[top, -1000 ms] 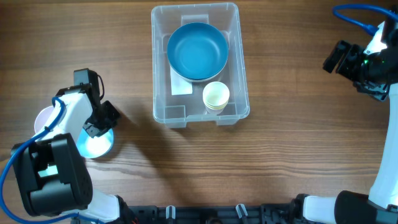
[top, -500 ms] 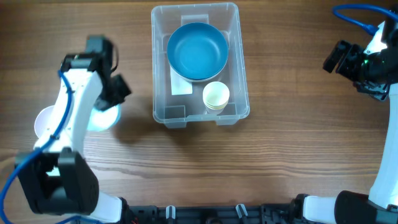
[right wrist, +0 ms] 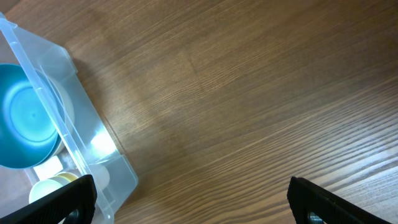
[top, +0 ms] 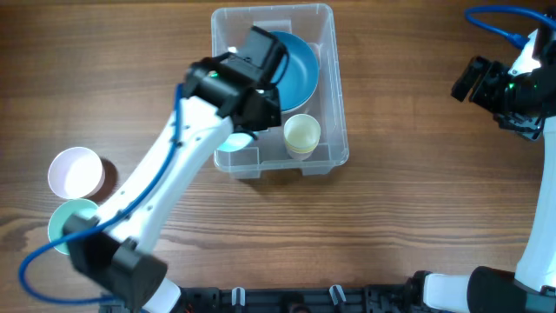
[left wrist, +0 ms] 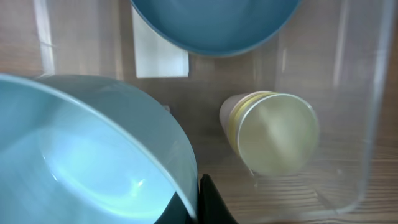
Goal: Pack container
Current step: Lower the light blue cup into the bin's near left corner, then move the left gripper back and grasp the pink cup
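The left gripper lowers the light blue cup toward the yellow cup [top: 301,134] next, onto the container's bare bottom beside it, and releases, since that spot is still free.
The clear container [top: 337,83] stands at the back middle of the table. In it are a dark blue bowl [top: 300,65] and a pale yellow cup [top: 301,134] standing upright. My left gripper [top: 249,120] reaches over the container's left front part, shut on the rim of a light blue cup [top: 230,142]. In the left wrist view the light blue cup [left wrist: 87,155] fills the lower left, pinched at my gripper [left wrist: 199,194], above the white label [left wrist: 160,59], the yellow cup [left wrist: 273,132] and the dark bowl [left wrist: 211,25]. My right gripper [top: 476,80] is open and empty at the far right.
A white cup [top: 76,171] and a mint green bowl [top: 71,217] stand at the left of the table. In the right wrist view the container's corner [right wrist: 81,124] lies at the left, with bare wood between the fingers [right wrist: 68,200].
My left arm has carried the light blue cup from the left of the table up and right, over the container. The right arm has not moved.
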Motion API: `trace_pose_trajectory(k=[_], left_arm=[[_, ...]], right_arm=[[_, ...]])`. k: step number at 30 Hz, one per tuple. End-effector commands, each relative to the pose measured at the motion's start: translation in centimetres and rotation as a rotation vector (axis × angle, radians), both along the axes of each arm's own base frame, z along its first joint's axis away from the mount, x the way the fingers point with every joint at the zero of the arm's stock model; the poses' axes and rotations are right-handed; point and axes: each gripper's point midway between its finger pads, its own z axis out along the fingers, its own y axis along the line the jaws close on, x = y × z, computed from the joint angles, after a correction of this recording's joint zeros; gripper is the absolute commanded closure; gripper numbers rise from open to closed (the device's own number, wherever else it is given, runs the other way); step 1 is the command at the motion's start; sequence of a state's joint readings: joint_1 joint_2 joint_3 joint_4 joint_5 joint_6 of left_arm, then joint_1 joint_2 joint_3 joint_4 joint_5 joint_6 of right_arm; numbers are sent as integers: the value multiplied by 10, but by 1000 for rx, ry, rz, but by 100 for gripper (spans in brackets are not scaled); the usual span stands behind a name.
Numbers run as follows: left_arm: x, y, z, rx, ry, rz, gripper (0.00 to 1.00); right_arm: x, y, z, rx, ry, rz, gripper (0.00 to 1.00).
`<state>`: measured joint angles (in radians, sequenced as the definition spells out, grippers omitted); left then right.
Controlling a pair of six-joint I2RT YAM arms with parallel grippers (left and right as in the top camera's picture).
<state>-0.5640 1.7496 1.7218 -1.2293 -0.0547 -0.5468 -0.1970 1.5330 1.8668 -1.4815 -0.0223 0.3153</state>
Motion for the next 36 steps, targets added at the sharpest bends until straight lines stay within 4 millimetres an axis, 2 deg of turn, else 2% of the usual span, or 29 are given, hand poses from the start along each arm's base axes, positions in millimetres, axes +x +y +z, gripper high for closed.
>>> trace_pose_trajectory(k=[1,8,11,13,17,19,22,23,25,26,29,31,33,35,36], left_arm=[[5,-10,-32,21,76,55,96],[4,-22,-96,66,235,43,96],[0,-25,-112,69,284,36,95],[1,-25,-113,70,284,35,93],[5,-24,-98,57,251,-3,74],[10,-20,-78,39,213,-5,59],[21,-6,-31,-1,111,7,57],[26,11,-8,4,55,42,55],[29,46,27,15,-31,118,49],[28,76,47,25,-79,185,44],[19,150,77,66,-133,363,38],[11,192,83,92,-132,475,33],[5,232,81,110,-107,577,29],[0,274,69,127,-70,689,23],[-2,288,62,131,-57,732,22]], right_arm=[[-4,2,1,-2,0,12,0],[-4,2,0,-2,1,12,0],[-4,2,0,-2,1,12,0],[-4,2,0,-2,1,12,0],[-4,2,0,-2,2,13,0],[-5,2,0,-3,4,16,0],[-4,2,0,-4,3,16,0],[-4,2,0,-4,3,16,0],[-4,2,0,-6,3,21,0],[-4,2,0,-6,2,21,0],[-4,2,1,-6,0,21,0],[-3,2,1,-6,-2,21,0],[-3,2,1,-7,-3,21,0],[-3,2,1,-7,-2,21,0],[-3,2,1,-6,-2,21,0]])
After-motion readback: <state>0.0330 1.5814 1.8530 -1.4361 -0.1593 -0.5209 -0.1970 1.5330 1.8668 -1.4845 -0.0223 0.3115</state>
